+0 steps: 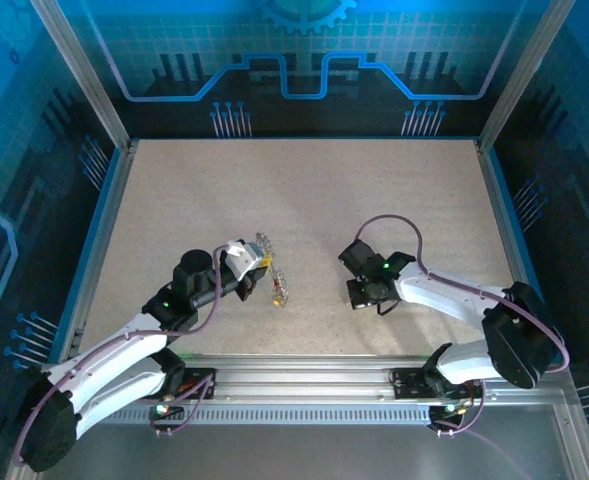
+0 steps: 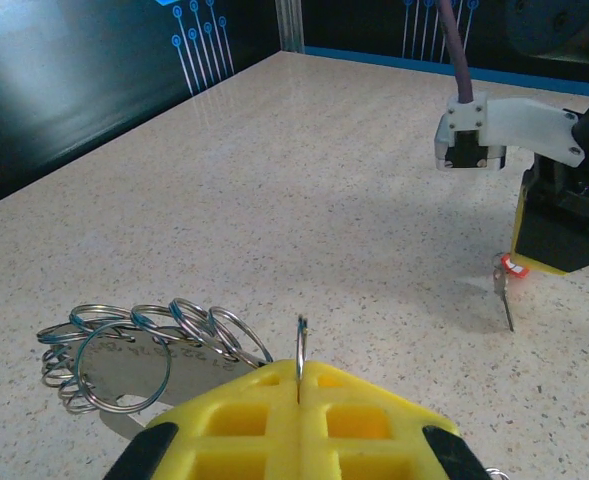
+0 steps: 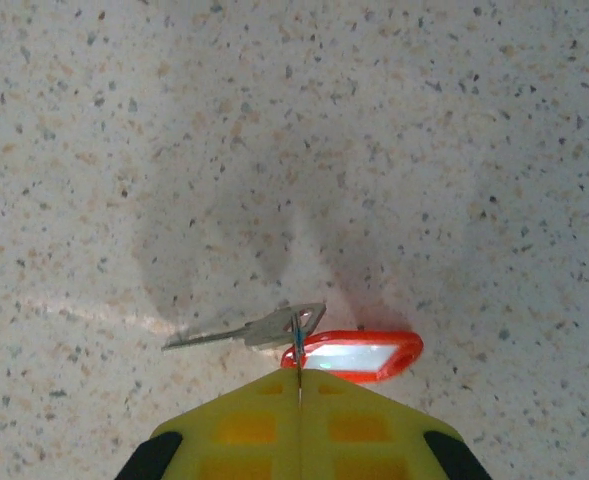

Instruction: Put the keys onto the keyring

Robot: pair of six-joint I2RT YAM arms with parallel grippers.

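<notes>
The key [image 3: 246, 331] and red tag hang just above the table, so my right gripper should next dip slightly toward my left gripper and release the ring on the tabletop.
My left gripper [image 2: 301, 373] is shut on a thin silvery keyring [image 2: 301, 344] that stands upright, edge-on, out of its yellow fingers [image 2: 244, 420]. A chain of several more silvery rings [image 2: 149, 330] with a flat metal tag lies on the table just left of it. My right gripper [image 3: 299, 376] is shut on the small ring of a silver key [image 3: 246, 331] with a red plastic tag [image 3: 362, 355]; key and tag hang just above the table. From the left wrist the right gripper [image 2: 559, 232] holds that key [image 2: 504, 293] pointing down. From above, left gripper [image 1: 260, 272] and right gripper [image 1: 358, 293] face each other.
The speckled beige table [image 1: 304, 190] stretches open behind both arms, bounded by blue walls. A small yellow-tagged item [image 1: 279, 293] lies beside the ring chain [image 1: 266, 246] between the grippers. The metal rail [image 1: 304, 375] runs along the near edge.
</notes>
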